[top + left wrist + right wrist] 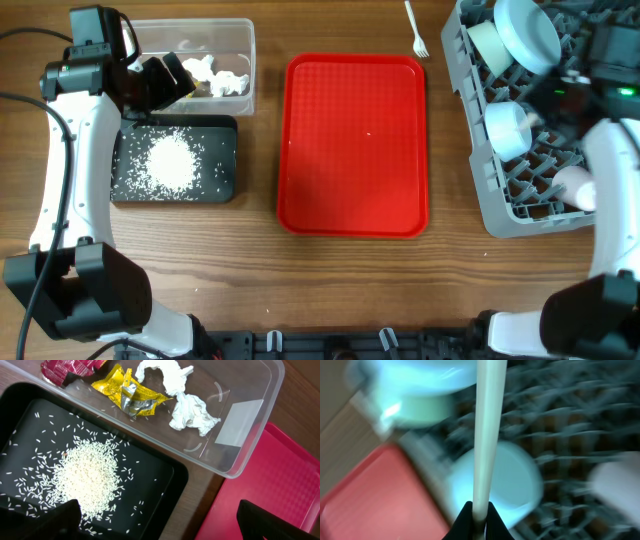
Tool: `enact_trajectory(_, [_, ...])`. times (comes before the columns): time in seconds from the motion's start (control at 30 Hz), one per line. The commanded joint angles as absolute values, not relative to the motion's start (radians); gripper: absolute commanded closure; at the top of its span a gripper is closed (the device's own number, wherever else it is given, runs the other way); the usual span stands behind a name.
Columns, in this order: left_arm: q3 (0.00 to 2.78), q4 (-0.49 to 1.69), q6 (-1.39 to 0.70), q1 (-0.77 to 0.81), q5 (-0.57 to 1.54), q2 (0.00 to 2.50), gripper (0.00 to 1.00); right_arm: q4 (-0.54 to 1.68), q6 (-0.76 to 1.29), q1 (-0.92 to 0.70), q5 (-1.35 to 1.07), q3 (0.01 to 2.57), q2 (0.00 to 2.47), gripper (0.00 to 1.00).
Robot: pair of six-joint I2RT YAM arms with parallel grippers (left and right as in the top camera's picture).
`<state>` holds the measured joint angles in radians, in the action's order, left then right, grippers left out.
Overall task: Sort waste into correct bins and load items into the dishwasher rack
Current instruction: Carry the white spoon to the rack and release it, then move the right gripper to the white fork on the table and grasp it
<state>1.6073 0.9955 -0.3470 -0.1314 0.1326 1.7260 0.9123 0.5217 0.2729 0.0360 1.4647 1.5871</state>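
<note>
My right gripper will carry the spoon to the right in the overhead view next, over the rack's slots beside the white cup [575,185], because the slots are empty.
The clear tub [245,60] holds crumpled white tissue [187,410], a yellow wrapper [127,392] and a red wrapper [67,367]. The black tray [225,160] beside it holds a heap of rice grains [87,477]. My left gripper [160,517] is open and empty above the tray's edge, next to the tub. My right gripper [479,520] is shut on the white spoon's handle [485,435] above the grey rack [490,190]; that view is blurred. The rack holds a pale blue plate [530,35], a blue bowl [508,130], a pale green cup [490,42] and a white cup [575,185].
A flat red tray [355,145] lies between the black tray and the rack. A white plastic fork [415,30] lies on the wooden table beyond the red tray's far right corner.
</note>
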Motion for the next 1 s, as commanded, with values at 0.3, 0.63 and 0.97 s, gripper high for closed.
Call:
enact_trajectory(0.3, [1.612, 0.995, -0.356, -0.134, 0.138, 1.724, 0.0, 0.909, 0.579, 0.519, 0.064, 1.457, 1.74, 0.86])
enact_trajectory(0.63, [1.612, 0.995, -0.356, -0.134, 0.138, 1.724, 0.0, 0.902, 0.477, 0.517, -0.004, 1.459, 1.745, 0.32])
enact_trajectory(0.97, [1.612, 0.995, -0.356, -0.134, 0.138, 1.724, 0.0, 0.979, 0.225, 0.333, -0.179, 1.641, 1.652, 0.32])
